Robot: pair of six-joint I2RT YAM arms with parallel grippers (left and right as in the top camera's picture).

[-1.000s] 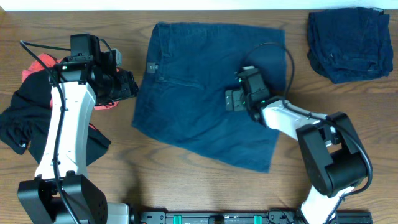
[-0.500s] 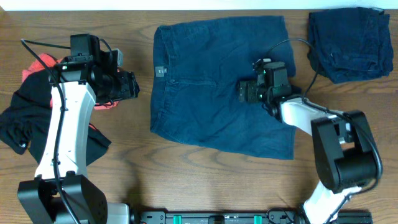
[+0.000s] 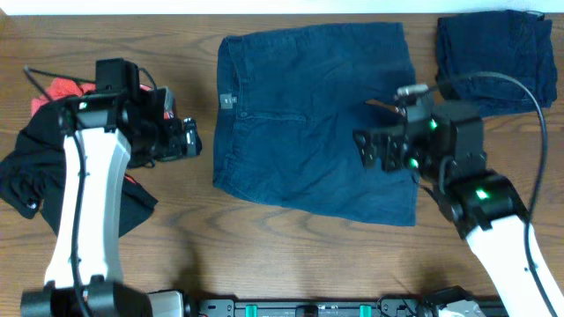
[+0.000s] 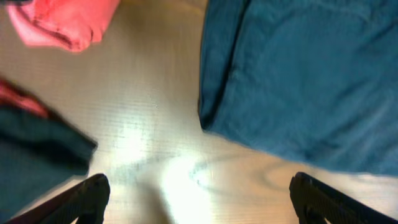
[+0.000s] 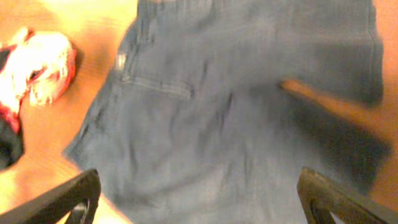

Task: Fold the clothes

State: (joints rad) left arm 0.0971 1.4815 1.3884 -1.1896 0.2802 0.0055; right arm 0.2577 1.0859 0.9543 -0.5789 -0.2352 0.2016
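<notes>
I need to turn my left gripper and lower it toward the shorts next, onto the waistband's near corner (image 3: 223,180) (image 4: 211,122).
The clothes lie spread over the table. Wide dark blue denim shorts (image 3: 308,114) lie flat in the middle, waistband to the left. My right gripper (image 3: 363,150) hovers open above their right half, and in the right wrist view the shorts (image 5: 236,106) fill the space between its spread fingers (image 5: 81,193). My left gripper (image 3: 190,141) is open over bare wood just left of the shorts' lower left corner (image 4: 214,118), with nothing between its fingers (image 4: 93,190). A red T-shirt (image 3: 62,91) and a black garment (image 3: 26,176) lie at the far left.
Folded navy denim (image 3: 495,62) lies at the back right corner. The red T-shirt (image 4: 68,22) and black garment (image 4: 37,155) sit close behind the left arm. Bare wood (image 3: 264,255) runs along the front edge, with a black rail (image 3: 308,308) below it.
The shorts were pulled straight and to the right, then let go. My right gripper has lifted off them and drawn back right. My left gripper has opened wider and shifted slightly toward the shorts.
</notes>
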